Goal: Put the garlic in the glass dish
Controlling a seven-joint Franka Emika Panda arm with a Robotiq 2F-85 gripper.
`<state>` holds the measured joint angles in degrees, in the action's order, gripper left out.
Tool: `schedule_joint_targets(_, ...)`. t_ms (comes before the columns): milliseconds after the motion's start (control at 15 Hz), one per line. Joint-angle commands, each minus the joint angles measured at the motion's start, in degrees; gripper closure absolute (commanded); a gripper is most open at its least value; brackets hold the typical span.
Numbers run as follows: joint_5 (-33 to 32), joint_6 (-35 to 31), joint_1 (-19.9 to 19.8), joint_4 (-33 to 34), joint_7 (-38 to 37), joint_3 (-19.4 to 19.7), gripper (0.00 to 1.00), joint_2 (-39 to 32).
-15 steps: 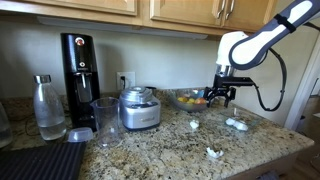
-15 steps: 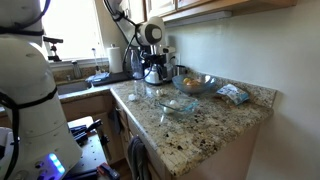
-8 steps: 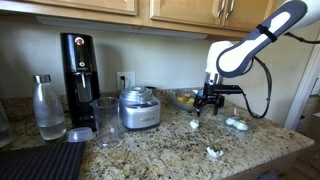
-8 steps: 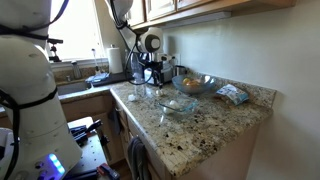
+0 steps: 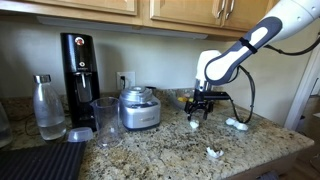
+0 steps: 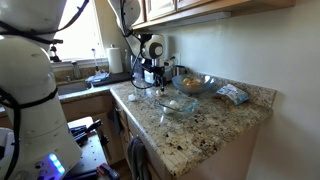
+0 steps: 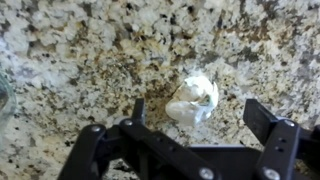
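My open gripper moves down onto the whitish garlic piece (image 5: 194,125) (image 7: 193,100) next, because it lies on the counter below, in line with the gap between my black fingers.
A whitish garlic piece (image 7: 193,100) lies on the speckled granite counter, between and just ahead of the two black fingers of my gripper (image 7: 200,118), which is open and empty. In an exterior view the gripper (image 5: 200,108) hovers just above this garlic piece (image 5: 194,125). Another garlic piece (image 5: 212,153) lies near the counter's front edge and also shows in the second exterior view (image 6: 132,97). The clear glass dish (image 6: 178,104) sits apart from the gripper and has white pieces in it.
A larger glass bowl (image 5: 185,98) with orange and yellow fruit stands behind the gripper by the wall. A food processor (image 5: 138,108), a glass (image 5: 106,120), a soda maker (image 5: 80,68) and a bottle (image 5: 47,108) stand to one side. A packet (image 6: 233,94) lies near the wall.
The arm has swung sideways from beside the fruit bowl and come down over the garlic piece. The gripper has stayed open.
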<state>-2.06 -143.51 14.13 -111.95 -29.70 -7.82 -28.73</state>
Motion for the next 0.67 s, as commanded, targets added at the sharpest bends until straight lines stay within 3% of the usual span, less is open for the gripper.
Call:
schedule_joint_targets(0,0.68,-1.39,1.86,2.13,2.09,1.83,0.00,-2.47)
schedule_joint_targets(467,0.24,-1.80,2.60,4.24,2.95,3.17,0.08,-5.81)
schedule_joint_targets(600,0.39,-1.91,2.74,4.28,3.23,3.60,0.18,-6.23)
